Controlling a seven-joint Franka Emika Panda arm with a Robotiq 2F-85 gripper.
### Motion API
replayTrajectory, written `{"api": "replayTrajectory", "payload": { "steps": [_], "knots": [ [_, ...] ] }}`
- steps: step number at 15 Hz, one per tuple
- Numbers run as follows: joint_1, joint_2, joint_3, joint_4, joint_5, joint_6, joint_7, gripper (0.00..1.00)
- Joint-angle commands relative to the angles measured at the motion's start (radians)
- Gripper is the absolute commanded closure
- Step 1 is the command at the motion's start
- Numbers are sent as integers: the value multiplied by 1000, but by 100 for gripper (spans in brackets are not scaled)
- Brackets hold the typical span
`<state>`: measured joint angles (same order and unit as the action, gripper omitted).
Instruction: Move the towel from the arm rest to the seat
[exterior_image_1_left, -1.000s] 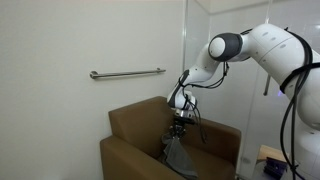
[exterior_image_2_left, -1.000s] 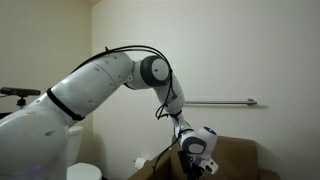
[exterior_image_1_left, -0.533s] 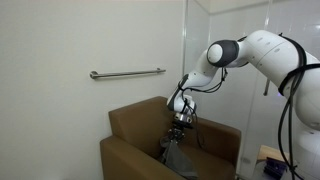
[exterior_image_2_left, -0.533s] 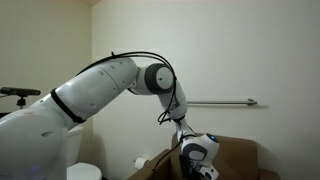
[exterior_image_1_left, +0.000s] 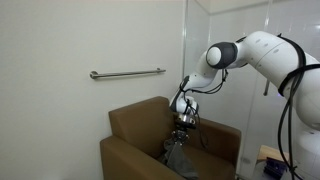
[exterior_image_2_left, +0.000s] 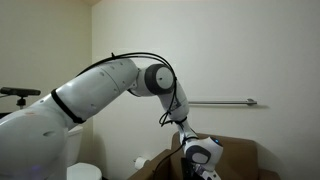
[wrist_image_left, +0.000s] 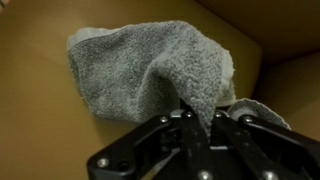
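Observation:
My gripper should next go down a little and turn over the brown seat cushion to release the fold, as the towel already spreads across the seat.
A grey towel (wrist_image_left: 150, 70) hangs from my gripper (wrist_image_left: 205, 125), which is shut on a fold of it. In the wrist view the cloth spreads over the brown seat cushion below. In an exterior view the gripper (exterior_image_1_left: 180, 126) is low over the seat of the brown armchair (exterior_image_1_left: 135, 125), with the towel (exterior_image_1_left: 179, 155) draping down from it onto the seat. In an exterior view the gripper (exterior_image_2_left: 203, 160) sits at the bottom edge of the frame and the towel is hidden.
The armchair has a back and arm rests (exterior_image_1_left: 215, 132) around the seat. A metal grab bar (exterior_image_1_left: 127, 72) runs along the white wall above the chair. It also shows in an exterior view (exterior_image_2_left: 225, 102).
The gripper has lowered a little toward the seat with the towel still held. The towel rests more on the cushion.

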<state>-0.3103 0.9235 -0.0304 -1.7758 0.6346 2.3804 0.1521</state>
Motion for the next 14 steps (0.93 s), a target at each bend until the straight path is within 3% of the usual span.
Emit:
{"api": "replayTrajectory", "payload": {
  "steps": [1,5,14],
  "knots": [
    [21,4,-41,-7,-26,-91,83,95],
    [22,17,-62,-16,-8,-134,117,95],
    [61,-12,-117,-78,20,5,263,95]
  ]
}}
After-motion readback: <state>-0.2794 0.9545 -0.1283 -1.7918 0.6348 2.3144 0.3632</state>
